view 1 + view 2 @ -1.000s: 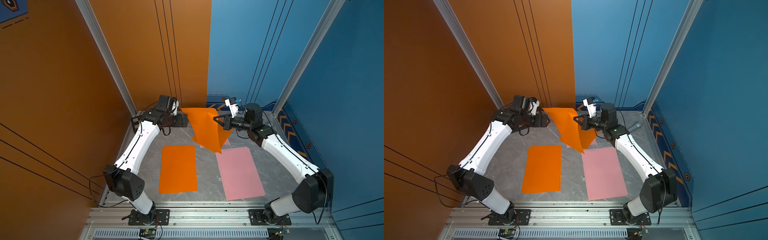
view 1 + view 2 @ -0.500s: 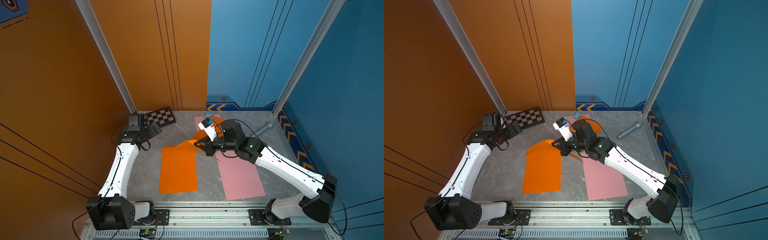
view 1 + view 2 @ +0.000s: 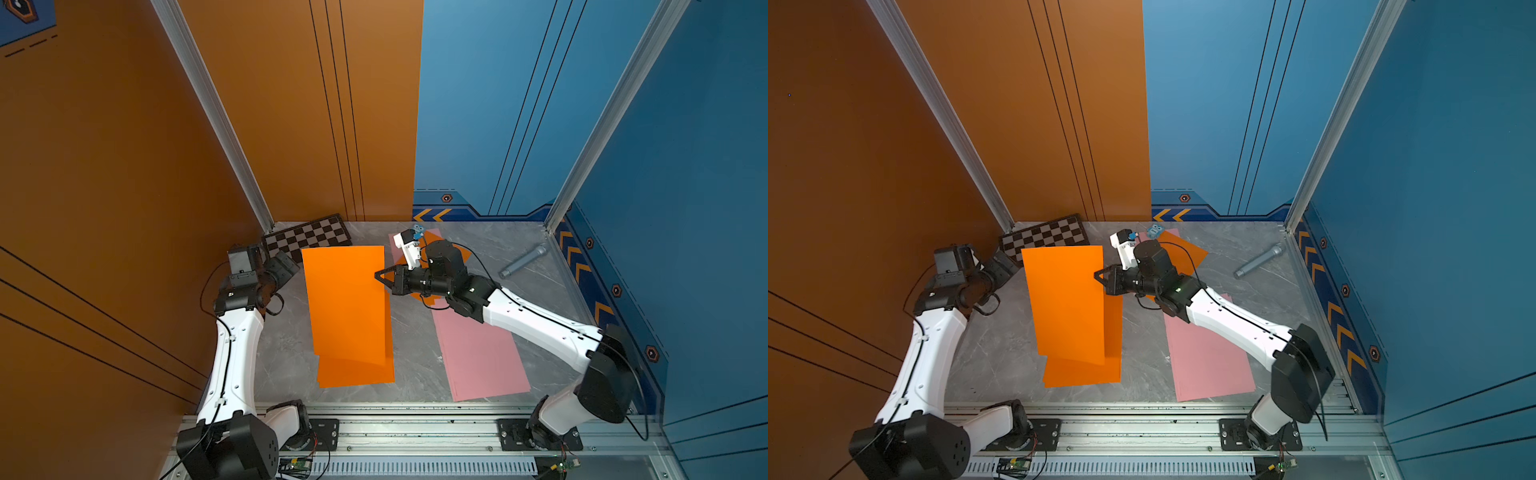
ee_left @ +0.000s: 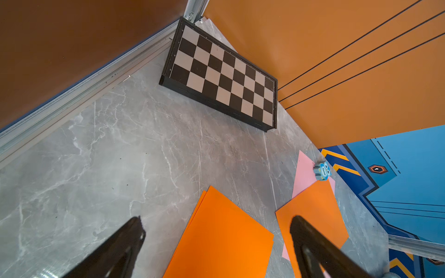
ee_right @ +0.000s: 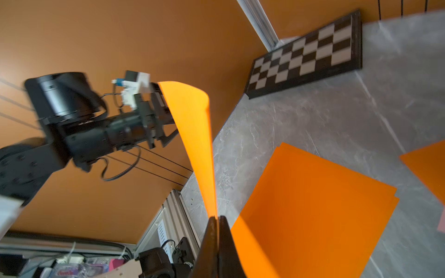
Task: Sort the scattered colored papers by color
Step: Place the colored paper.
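Note:
My right gripper lowers the same-colored sheet's edge onto the orange stack's far corner point(image 3: 1113, 307) point(image 5: 388, 193) nearest the pink stack, just below, and releases the paper next.
My right gripper point(image 3: 378, 276) point(image 5: 216, 219) is shut on the edge of an orange paper point(image 3: 345, 299) point(image 3: 1067, 299). That sheet hangs spread just above the orange stack point(image 3: 357, 374) point(image 5: 310, 207) lying near the front left. A pink stack point(image 3: 482, 357) point(image 3: 1208, 361) lies at the front right, partly under my right arm. Another orange sheet point(image 3: 1187, 251) point(image 4: 313, 209) rests over a pink one point(image 4: 304, 173) at the back. My left gripper point(image 3: 286, 265) point(image 4: 216, 222) stands open and empty by the left wall, apart from the papers.
A black-and-grey chessboard point(image 3: 307, 239) point(image 4: 221, 74) lies in the back left corner. A grey cylinder like a microphone point(image 3: 523, 261) rests at the back right. A small blue owl toy point(image 3: 1155, 231) point(image 4: 322, 171) sits on the back pink sheet. Walls close in on three sides.
The left gripper has drawn back to the left wall. The right gripper carried the sheet from the back forward over the orange stack.

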Tool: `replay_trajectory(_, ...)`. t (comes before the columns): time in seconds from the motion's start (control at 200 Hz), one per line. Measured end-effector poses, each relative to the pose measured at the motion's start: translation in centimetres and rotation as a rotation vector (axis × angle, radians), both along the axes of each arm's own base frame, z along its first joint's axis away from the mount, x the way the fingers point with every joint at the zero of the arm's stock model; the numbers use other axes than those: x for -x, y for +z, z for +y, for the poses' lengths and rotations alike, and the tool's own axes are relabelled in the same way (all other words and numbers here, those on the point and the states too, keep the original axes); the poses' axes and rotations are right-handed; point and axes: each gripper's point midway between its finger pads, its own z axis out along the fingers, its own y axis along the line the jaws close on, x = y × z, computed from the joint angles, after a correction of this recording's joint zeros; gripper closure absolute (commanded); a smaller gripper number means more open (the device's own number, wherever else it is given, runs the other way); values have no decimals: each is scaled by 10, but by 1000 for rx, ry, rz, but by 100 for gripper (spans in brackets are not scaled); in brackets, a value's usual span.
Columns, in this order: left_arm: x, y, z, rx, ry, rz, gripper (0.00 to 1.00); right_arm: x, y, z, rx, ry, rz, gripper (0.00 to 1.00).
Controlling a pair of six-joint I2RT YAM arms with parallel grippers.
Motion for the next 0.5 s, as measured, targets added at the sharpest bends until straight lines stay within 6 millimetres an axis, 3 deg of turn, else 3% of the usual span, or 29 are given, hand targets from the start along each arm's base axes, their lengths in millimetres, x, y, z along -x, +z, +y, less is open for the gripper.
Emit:
replay_trajectory(0.13, 1, -3, 1, 18, -4, 1, 2, -27, -94, 10, 51, -34, 210, 100)
replay_trajectory(0.245, 3, -9, 3, 36, -2, 9, 2, -29, -159, 13, 114, -13, 342, 100)
replay_trajectory(0.345, 2, -12, 0, 51, -15, 9, 2, -32, -182, 21, 135, 30, 397, 100)
replay_trajectory(0.5, 1, -11, -4, 68, -37, 0, 2, -40, -179, 29, 162, 94, 380, 100)
